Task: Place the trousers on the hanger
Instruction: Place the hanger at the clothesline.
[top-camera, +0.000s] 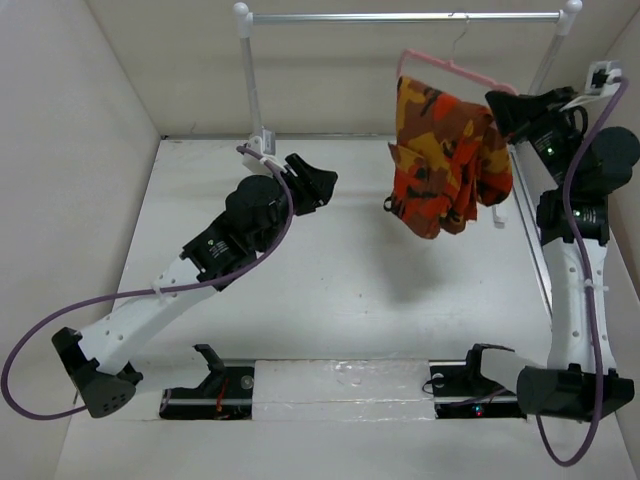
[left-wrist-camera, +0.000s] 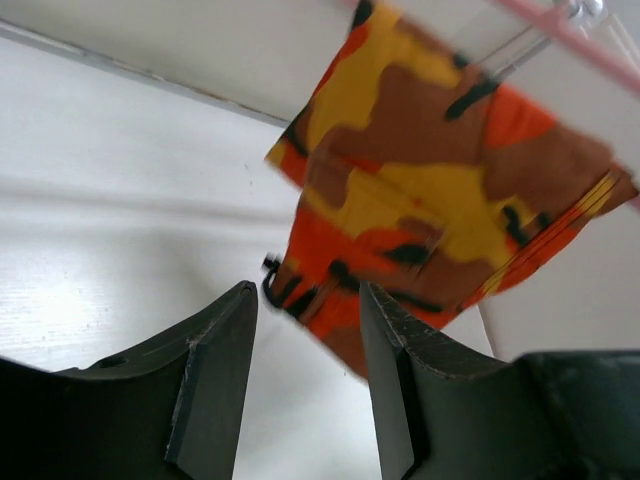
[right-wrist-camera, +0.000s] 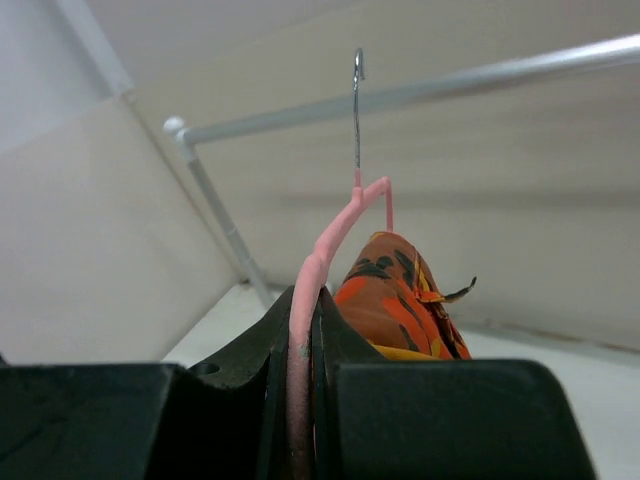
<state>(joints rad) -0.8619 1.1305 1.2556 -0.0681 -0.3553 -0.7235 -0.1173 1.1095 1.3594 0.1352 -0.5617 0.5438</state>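
The hanger's free hook goes next onto the silver bar's end (top-camera: 535, 16), outward of my right gripper, to the right in the top view, and is released.
The camouflage trousers (top-camera: 447, 160) hang folded over the lower bar of the pink hanger (top-camera: 450, 66), held up in the air at the back right. My right gripper (top-camera: 500, 102) is shut on the hanger's right end; in the right wrist view the pink hanger (right-wrist-camera: 325, 255) runs up from between the pinched fingers, with the trousers (right-wrist-camera: 395, 300) just behind. The hanger's metal hook (right-wrist-camera: 357, 110) sits at the rail. My left gripper (top-camera: 325, 185) stands open to the left of the trousers (left-wrist-camera: 430, 200), nothing between its fingers (left-wrist-camera: 215, 375).
A white-posted rail with a silver bar (top-camera: 405, 17) spans the back of the table. White walls close in the left, back and right sides. Two black mounts (top-camera: 215, 385) sit along the near edge by the arm bases.
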